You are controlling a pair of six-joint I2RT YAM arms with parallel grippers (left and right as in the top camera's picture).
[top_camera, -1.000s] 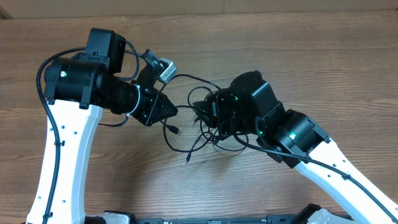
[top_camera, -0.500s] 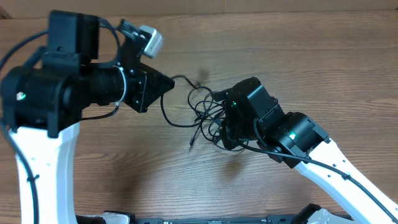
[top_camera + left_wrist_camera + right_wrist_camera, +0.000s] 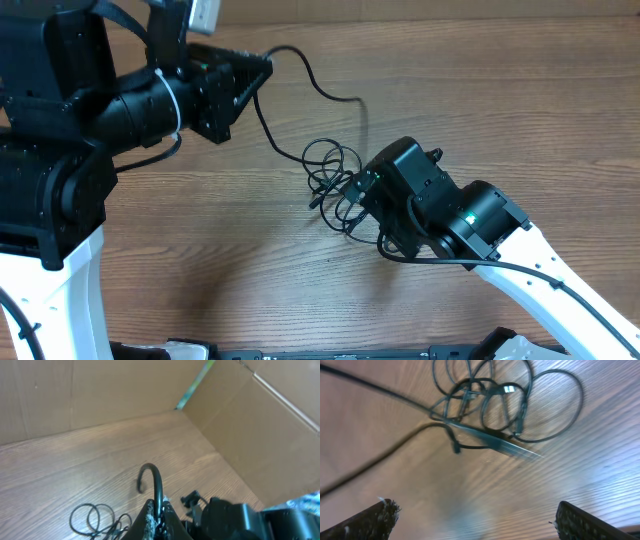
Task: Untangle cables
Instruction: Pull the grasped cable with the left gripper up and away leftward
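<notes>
My left gripper swings to its left in the overhead view next, lowers and releases the cable clear of the tangle, since bare wood lies below there.
The cables lie as a loose tangle of thin black loops [image 3: 328, 178] mid-table, seen close in the right wrist view [image 3: 490, 405] with a silver plug end [image 3: 519, 450]. One strand [image 3: 318, 88] rises from the tangle in an arc to my left gripper [image 3: 262, 68], raised at the upper left. That gripper [image 3: 159, 512] is shut on the strand, which curls over just above the fingers. My right gripper [image 3: 480, 522] hovers beside the tangle, wide open, with nothing between its fingers [image 3: 376, 517]. From overhead its fingertips are hidden under its body [image 3: 400, 185].
The table is bare wood [image 3: 520, 100]. Cardboard walls [image 3: 260, 425] stand behind and beside it in the left wrist view. The right arm's own thick wire [image 3: 430, 258] loops beside its wrist. The left arm's bulk [image 3: 60, 150] fills the left side.
My left gripper has risen and drawn back to the upper left, pulling one strand out of the tangle. My right gripper has opened, let go of the tangle and backed off slightly.
</notes>
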